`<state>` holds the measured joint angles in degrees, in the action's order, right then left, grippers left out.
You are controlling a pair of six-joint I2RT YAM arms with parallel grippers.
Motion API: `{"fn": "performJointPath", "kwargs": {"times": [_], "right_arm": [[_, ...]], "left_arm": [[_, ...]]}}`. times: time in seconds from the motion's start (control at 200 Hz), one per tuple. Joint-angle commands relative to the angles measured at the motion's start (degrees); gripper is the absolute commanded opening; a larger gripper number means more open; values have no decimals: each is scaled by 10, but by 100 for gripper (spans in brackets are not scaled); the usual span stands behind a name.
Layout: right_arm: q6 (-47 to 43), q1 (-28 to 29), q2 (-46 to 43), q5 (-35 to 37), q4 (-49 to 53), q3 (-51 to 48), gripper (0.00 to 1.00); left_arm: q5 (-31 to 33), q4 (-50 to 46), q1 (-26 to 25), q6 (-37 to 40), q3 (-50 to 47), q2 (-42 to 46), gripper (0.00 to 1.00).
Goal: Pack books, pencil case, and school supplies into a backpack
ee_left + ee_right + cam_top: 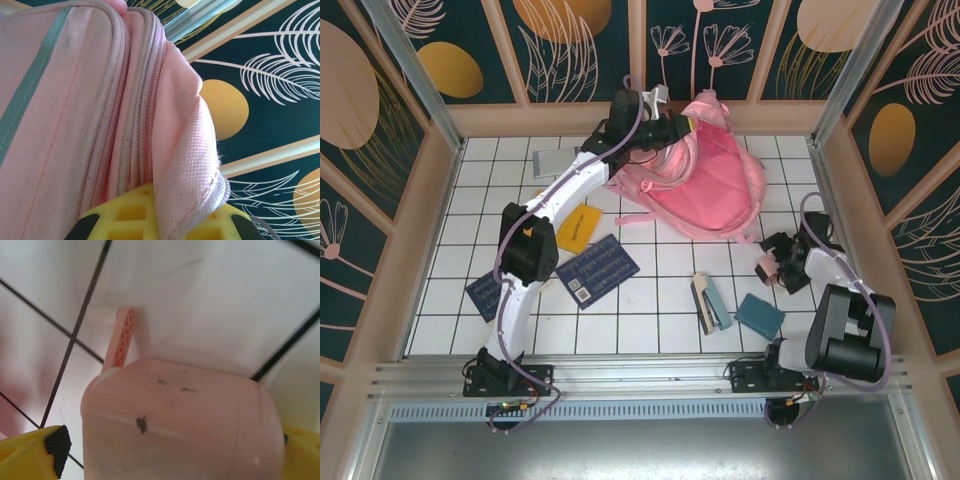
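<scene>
My right gripper shifts slightly toward the backpack (715, 185) next, before it closes its fingers across the pink pencil sharpener.
The pink backpack (715, 185) lies at the back middle of the table. My left gripper (682, 126) is at its top edge, shut on a fold of pink fabric (187, 165) beside the zip. My right gripper (775, 262) stands open at the right, its yellow fingers (30, 452) on either side of the pink block (180, 425), which rests on the tiles. The yellow-orange book (578, 227), the navy grid book (597, 270) and the grey book (555, 160) lie flat at the left. The stapler-like piece (710, 303) and the teal pad (760, 315) lie near the front. The pencil case is out of view.
Another dark blue flat item (485, 295) lies partly under the left arm at the front left. Wooden walls (438, 200) enclose the tiled table on three sides. A backpack strap (632, 218) trails toward the books.
</scene>
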<state>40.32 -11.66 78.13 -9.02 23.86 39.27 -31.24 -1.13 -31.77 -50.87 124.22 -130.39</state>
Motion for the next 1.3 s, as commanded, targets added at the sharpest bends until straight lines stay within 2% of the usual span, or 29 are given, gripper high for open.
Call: {"fn": "performJointPath", "kwargs": {"times": [0.0, 0.125, 0.405, 0.726, 0.931, 0.991, 1.146, 1.296], "right_arm": [[-2, 28, 45, 47, 36, 58, 99], [21, 48, 96, 91, 85, 89, 97], [31, 51, 120, 96, 91, 98, 86], [33, 52, 83, 96, 117, 124, 65], [38, 56, 41, 113, 148, 139, 63], [37, 67, 19, 117, 161, 150, 60], [23, 127, -51, 134, 183, 207, 59], [2, 179, -86, 81, 143, 244, 56]], "left_arm": [[20, 32, 15, 9, -4, 37, 0], [18, 27, 15, 13, -7, 40, 0], [14, 27, 15, 18, -14, 46, 0], [16, 29, 15, 20, -8, 40, 0], [15, 15, 16, 24, 15, 34, 0], [17, 12, 16, 25, 20, 34, 0], [16, -6, 16, 37, 44, 30, 0], [15, -42, 15, 54, 89, 21, 0]]}}
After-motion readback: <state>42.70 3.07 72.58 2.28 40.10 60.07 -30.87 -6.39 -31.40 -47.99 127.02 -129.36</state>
